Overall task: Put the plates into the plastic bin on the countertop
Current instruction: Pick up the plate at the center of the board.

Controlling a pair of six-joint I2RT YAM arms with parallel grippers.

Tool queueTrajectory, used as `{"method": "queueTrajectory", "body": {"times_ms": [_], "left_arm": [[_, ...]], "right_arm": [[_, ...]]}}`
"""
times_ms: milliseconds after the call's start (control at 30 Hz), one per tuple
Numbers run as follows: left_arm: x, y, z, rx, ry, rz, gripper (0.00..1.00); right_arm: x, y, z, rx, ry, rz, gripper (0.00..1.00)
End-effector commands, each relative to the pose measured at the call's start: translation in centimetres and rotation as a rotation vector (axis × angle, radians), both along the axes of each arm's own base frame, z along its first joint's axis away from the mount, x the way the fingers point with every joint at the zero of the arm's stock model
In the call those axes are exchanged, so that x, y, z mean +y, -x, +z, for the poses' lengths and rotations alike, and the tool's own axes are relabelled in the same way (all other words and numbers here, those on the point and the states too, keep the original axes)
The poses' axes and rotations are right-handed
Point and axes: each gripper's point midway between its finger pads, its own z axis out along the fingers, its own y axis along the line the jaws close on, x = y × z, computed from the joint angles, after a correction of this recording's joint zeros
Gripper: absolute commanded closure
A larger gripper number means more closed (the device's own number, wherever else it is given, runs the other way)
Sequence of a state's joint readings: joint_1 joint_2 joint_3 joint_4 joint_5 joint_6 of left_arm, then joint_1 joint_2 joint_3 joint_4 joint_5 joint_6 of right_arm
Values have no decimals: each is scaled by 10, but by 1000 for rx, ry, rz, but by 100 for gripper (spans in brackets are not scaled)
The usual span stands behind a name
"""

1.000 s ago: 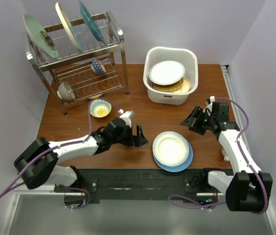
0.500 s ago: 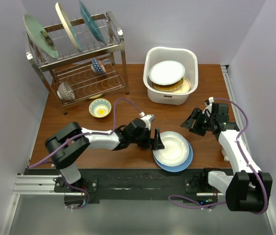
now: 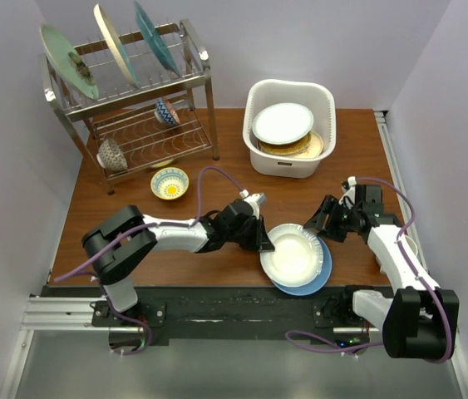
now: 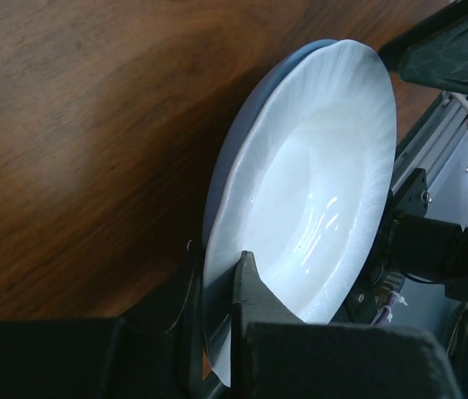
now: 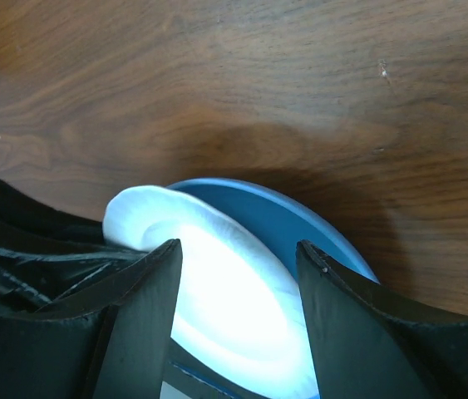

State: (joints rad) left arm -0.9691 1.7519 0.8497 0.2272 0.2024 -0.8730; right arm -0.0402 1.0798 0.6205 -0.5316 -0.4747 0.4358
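Observation:
The white plate's free rim (image 3: 319,248) (image 5: 280,273) comes next for my right gripper, which moves back and left in the top view and closes on it, as my left gripper pinches the opposite rim.
A white plate (image 3: 293,253) lies on a blue plate (image 3: 323,273) at the table's near middle. My left gripper (image 3: 264,242) is shut on the white plate's left rim. The left wrist view shows that rim (image 4: 325,191) pinched between the fingers (image 4: 250,287), with the blue plate (image 4: 242,125) behind it. My right gripper (image 3: 317,224) stands open at the stack's far right edge. In the right wrist view, its jaws straddle the white plate (image 5: 217,291) and the blue plate (image 5: 300,229) without touching them. The white plastic bin (image 3: 254,100) at the back holds a white plate (image 3: 283,122) over a yellow one (image 3: 298,150).
A steel wire dish rack (image 3: 204,91) stands at the back left with three plates upright on its top tier and bowls below. A small yellow-and-blue bowl (image 3: 169,183) sits in front of it. Walls close in on the left, back and right.
My left arm swung right from near the small bowl to the stack, and its jaws closed on the white plate's rim. The right gripper came down-left toward the plates.

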Motion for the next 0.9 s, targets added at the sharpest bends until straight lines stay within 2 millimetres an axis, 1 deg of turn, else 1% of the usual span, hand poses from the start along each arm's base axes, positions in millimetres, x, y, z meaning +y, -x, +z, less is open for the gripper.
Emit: {"method": "queueTrajectory", "body": {"times_ms": [0,67,100,167,233,333,367,400,467,500,600,633,667,800,867], "left_arm": [[26,-13,-15,-58,-127,75,100],[33,-15,-16,-49,-133,108,100],[42,-17,-17,-48,-140,131,100],[49,-18,-17,-43,-138,154,100],[62,-21,-20,-33,-154,182,100],[80,-24,-23,-20,-176,226,100],[84,-26,-21,-22,-170,240,100],[92,-26,-25,-10,-180,255,100],[98,-28,-23,-14,-174,273,100],[104,-28,-27,-9,-182,281,100],[115,-30,-29,0,-190,312,100],[117,-30,-30,3,-194,319,100],[118,-30,-28,0,-189,325,100],[123,-28,-32,17,-189,342,100],[123,-27,-35,20,-191,345,100]], "right_arm": [[5,1,4,-20,-27,34,39],[7,0,8,-32,-36,40,39],[8,0,9,-38,-39,42,39],[10,0,12,-49,-50,49,39],[13,0,15,-58,-68,57,39],[18,2,15,-54,-99,72,39],[19,2,14,-51,-107,77,40],[22,3,14,-50,-126,92,40],[30,7,13,-42,-172,124,40],[39,7,16,-53,-225,156,41],[48,15,11,-35,-258,196,42],[53,21,8,-22,-260,223,43],[56,23,6,-18,-263,233,43],[69,35,-3,3,-288,281,45],[71,40,-12,31,-269,285,45]]}}
